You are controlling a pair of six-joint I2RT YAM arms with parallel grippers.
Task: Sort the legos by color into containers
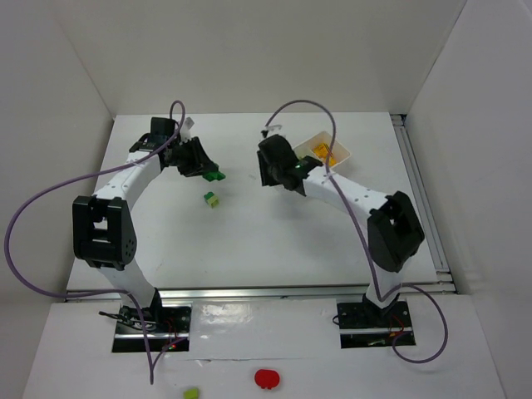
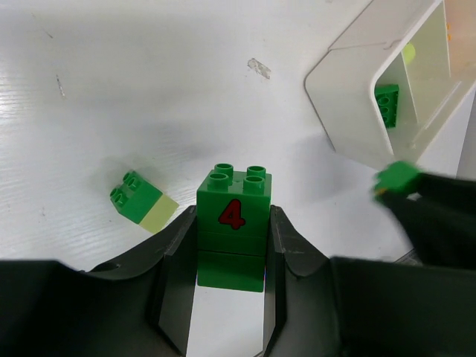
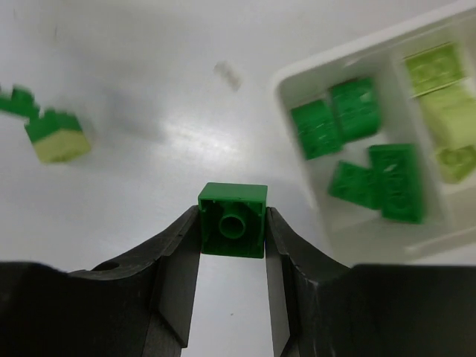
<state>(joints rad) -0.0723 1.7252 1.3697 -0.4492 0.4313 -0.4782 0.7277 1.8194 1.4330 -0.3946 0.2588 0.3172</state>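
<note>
The dark green stack will go down onto bare table (image 1: pixel 241 192) (image 2: pixel 239 143) between the loose lego and the tray next. My left gripper will lower it there and then let it go.
My left gripper (image 2: pixel 232 223) is shut on a stack of dark green legos (image 2: pixel 232 256) whose top brick bears a red 4. It hovers left of centre (image 1: pixel 206 169). A loose lego, dark green on pale lime (image 2: pixel 143 202), lies just in front of it (image 1: pixel 211 199). My right gripper (image 3: pixel 233 223) is shut on a single dark green lego (image 3: pixel 233 196), hollow underside towards the camera, just left of the white containers tray (image 3: pixel 335 58). One compartment holds several dark green legos (image 3: pixel 357 149), the one beside it lime ones (image 3: pixel 442 104). An orange lego (image 1: pixel 322 150) lies in the tray (image 1: pixel 332 137).
White walls close in the table at the back and both sides. A metal rail (image 1: pixel 420 199) runs along the right edge. On the front ledge below the arm bases lie a flat red round thing (image 1: pixel 267 379) and a small lime piece (image 1: pixel 191 392).
</note>
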